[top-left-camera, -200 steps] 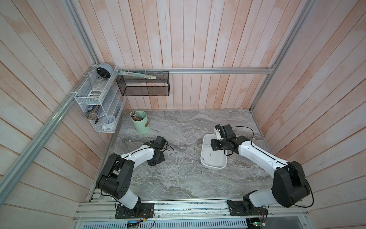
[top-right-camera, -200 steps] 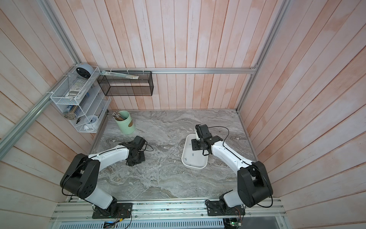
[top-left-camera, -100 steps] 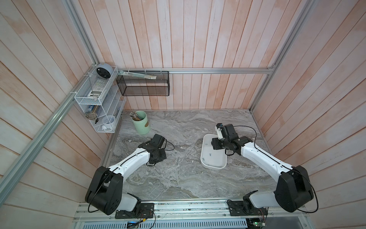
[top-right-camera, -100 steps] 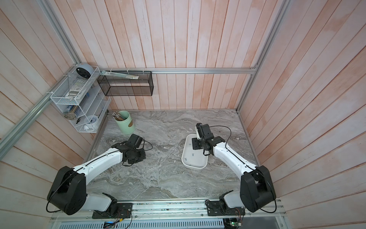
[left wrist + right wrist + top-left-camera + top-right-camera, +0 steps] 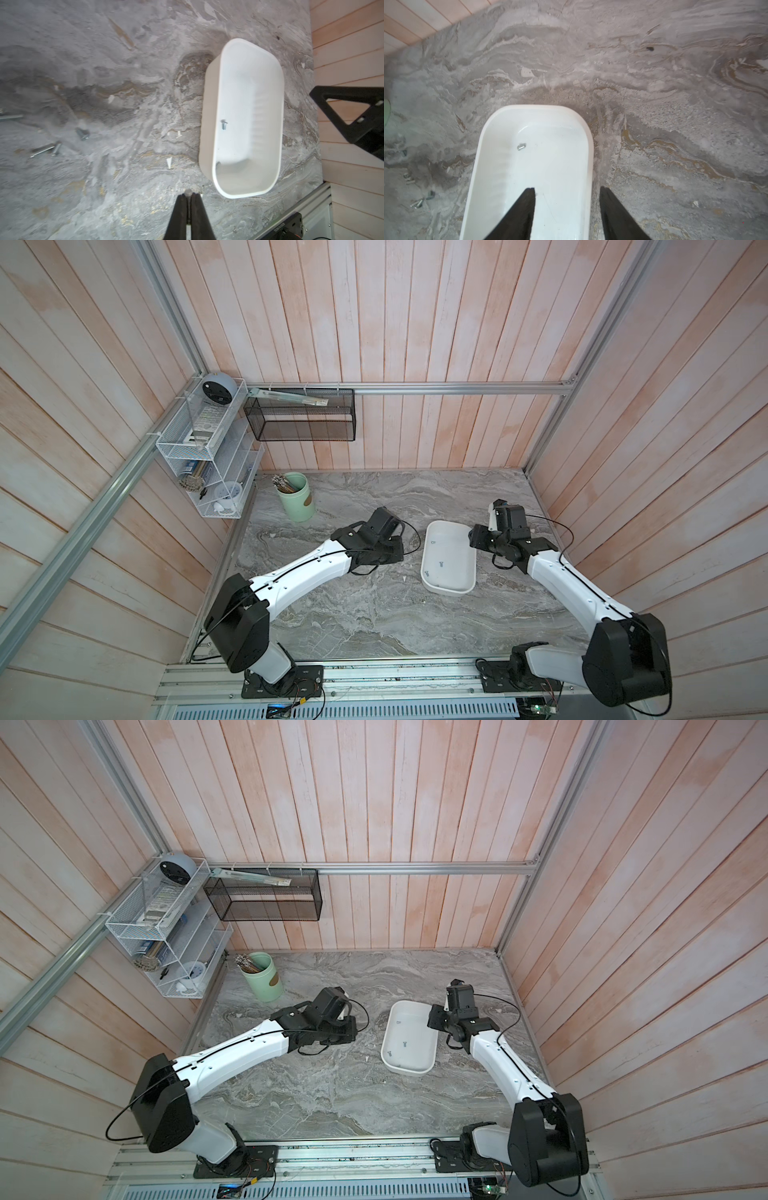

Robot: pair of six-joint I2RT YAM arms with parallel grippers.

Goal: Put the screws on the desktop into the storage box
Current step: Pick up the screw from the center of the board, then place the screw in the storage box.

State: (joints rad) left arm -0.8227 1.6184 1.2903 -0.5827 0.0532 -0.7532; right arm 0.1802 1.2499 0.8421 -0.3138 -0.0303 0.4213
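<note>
The screw hangs short of the storage box (image 5: 448,591). My left gripper moves across the storage box's facing long side next, down over its white bottom, and releases the screw.
My left gripper (image 5: 188,196) is shut on a small silvery screw (image 5: 188,192), whose head sticks out past the fingertips. It hangs over the grey marble desktop (image 5: 374,614), just short of the white storage box (image 5: 208,116). In both top views this gripper (image 5: 397,551) sits left of the box (image 5: 448,591). My right gripper (image 5: 566,189) is open and hovers above the box's right long wall (image 5: 588,166), with its fingers clear of it. A few screws (image 5: 441,563) lie in the box. Several loose screws (image 5: 83,133) rest on the desktop.
A pale green cup (image 5: 296,497) holding thin sticks stands at the back left. A black mesh basket (image 5: 303,414) and a white wire shelf (image 5: 203,456) hang on the walls. Wooden walls enclose the desktop on three sides.
My left arm has stretched out to the right, carrying the screw closer to the storage box. The right arm has moved to the right, from over the box to its right wall.
</note>
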